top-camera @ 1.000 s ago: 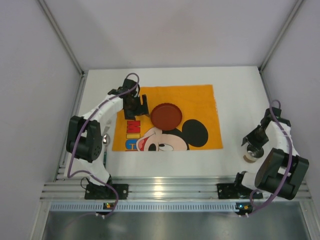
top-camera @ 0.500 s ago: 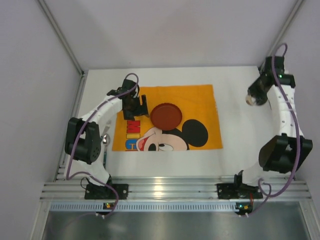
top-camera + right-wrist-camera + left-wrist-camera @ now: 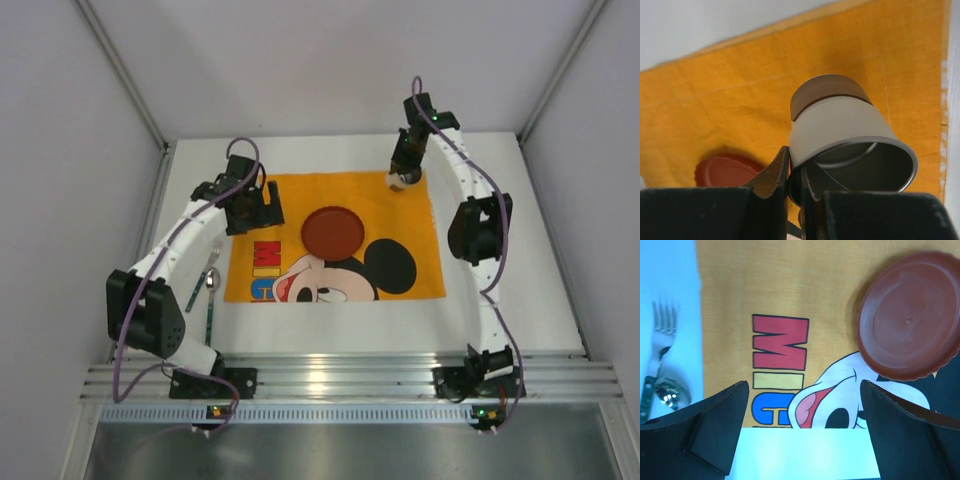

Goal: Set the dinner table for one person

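Observation:
I need to lower the white cup with my right gripper onto the cloth's bare far corner (image 3: 396,196) next and let go of the cup's rim, because that corner is below the gripper.
The white dinner table (image 3: 490,285) carries an orange Mickey Mouse cloth (image 3: 400,205) with a dark red plate (image 3: 333,232) at its middle. My right gripper (image 3: 405,168) is shut on the rim of a white cup with a brown base (image 3: 840,125), one finger inside and one outside, and holds it above the cloth's far right corner. The cup (image 3: 401,180) also shows in the top view. My left gripper (image 3: 253,205) is open and empty above the cloth's left part, to the left of the plate (image 3: 910,315). A fork (image 3: 661,332) and a spoon (image 3: 670,392) lie on the table left of the cloth.
The fork and spoon (image 3: 211,277) lie by the cloth's left edge, with their teal handles toward the near side. The cloth (image 3: 715,100) has light wrinkles. Grey walls close the table in on three sides.
My right arm has swung from the near right of the table to the far side, carrying the cup to the cloth's far right corner. My left gripper has moved a little left, away from the plate.

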Tool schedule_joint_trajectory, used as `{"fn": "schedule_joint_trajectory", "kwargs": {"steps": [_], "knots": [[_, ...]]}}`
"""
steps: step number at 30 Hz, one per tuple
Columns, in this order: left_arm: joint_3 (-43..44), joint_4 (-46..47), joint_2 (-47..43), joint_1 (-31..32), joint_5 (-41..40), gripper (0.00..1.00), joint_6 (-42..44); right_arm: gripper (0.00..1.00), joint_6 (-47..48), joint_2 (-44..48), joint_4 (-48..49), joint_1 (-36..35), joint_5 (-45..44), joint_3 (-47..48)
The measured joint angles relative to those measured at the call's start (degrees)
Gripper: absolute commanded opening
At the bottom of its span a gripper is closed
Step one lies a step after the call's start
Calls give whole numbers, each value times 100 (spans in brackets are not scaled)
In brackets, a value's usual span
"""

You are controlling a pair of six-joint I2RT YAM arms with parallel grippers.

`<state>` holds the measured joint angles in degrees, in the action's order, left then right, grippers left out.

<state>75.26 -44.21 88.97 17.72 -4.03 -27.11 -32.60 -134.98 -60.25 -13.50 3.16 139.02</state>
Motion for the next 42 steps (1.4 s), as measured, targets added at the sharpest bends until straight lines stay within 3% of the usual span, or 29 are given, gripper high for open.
{"fn": "schedule_joint_trajectory", "kwargs": {"steps": [10,12,14,18,23,29,35,42], "knots": [[-619,-490,-1097,-328,-691,98,-221,0,155,-496,-219,-264,-55,-98],[-761,-549,-1187,-483,-715,98,-275,24,155,-503,-234,-304,-114,-98],[-920,-619,-1311,-717,-699,98,-313,55,173,-505,-236,-361,-177,-98],[-1091,-763,-1495,-1266,-693,98,-393,74,306,-505,-245,-518,-372,-98],[-1121,-896,-1486,-1661,-713,98,-472,79,407,-505,-243,-667,-442,-98],[-1266,-960,-1248,-1720,-662,89,-629,80,461,-302,-234,-675,-562,-181],[-1766,-986,-1104,-1843,-546,85,-968,82,542,984,-203,-656,-761,-1054],[-2376,-953,-702,-1851,-457,73,-1325,82,562,2328,-149,-575,-909,-2205]]}}
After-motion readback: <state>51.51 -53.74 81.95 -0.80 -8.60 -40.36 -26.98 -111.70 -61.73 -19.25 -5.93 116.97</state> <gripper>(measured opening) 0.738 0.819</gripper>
